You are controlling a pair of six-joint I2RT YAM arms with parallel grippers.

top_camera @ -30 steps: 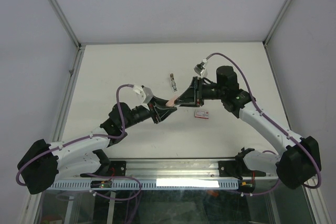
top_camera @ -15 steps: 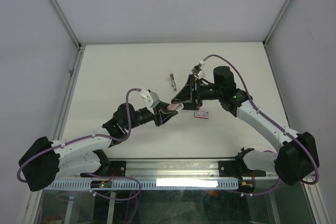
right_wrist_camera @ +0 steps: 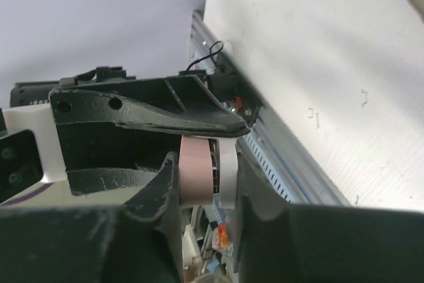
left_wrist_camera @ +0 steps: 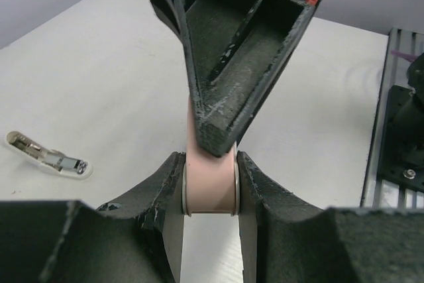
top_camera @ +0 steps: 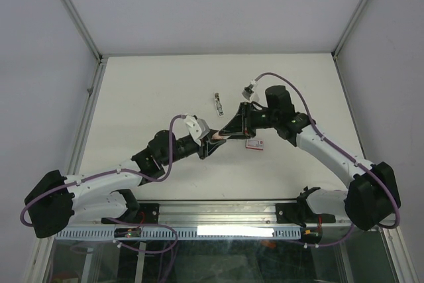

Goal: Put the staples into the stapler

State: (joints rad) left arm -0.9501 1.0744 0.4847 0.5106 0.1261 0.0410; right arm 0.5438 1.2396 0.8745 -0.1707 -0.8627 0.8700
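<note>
Because the stapler (left_wrist_camera: 211, 190) is aloft, I will move my right gripper to the right in the top view and down, releasing it on the tabletop past the red-and-white box.
The stapler (left_wrist_camera: 211, 190) is small, pale pink and white, and is held off the table between both grippers. My left gripper (left_wrist_camera: 211, 164) is shut on its pink body from the sides. My right gripper (right_wrist_camera: 207, 164) is shut on its other end, with pink against one finger and white against the other (right_wrist_camera: 226, 170). In the top view the two grippers meet tip to tip, left (top_camera: 213, 142) and right (top_camera: 229, 131), with a sliver of pink (top_camera: 220, 136) between them. Most of the stapler is hidden by the fingers.
A small red-and-white flat box (top_camera: 254, 143) lies on the table just right of the grippers. A small pale strip with silvery metal parts (top_camera: 217, 103) lies beyond them and also shows in the left wrist view (left_wrist_camera: 46, 157). Walls enclose the table.
The left gripper has lowered the stapler a little. The right gripper has followed down and now meets it on the stapler.
</note>
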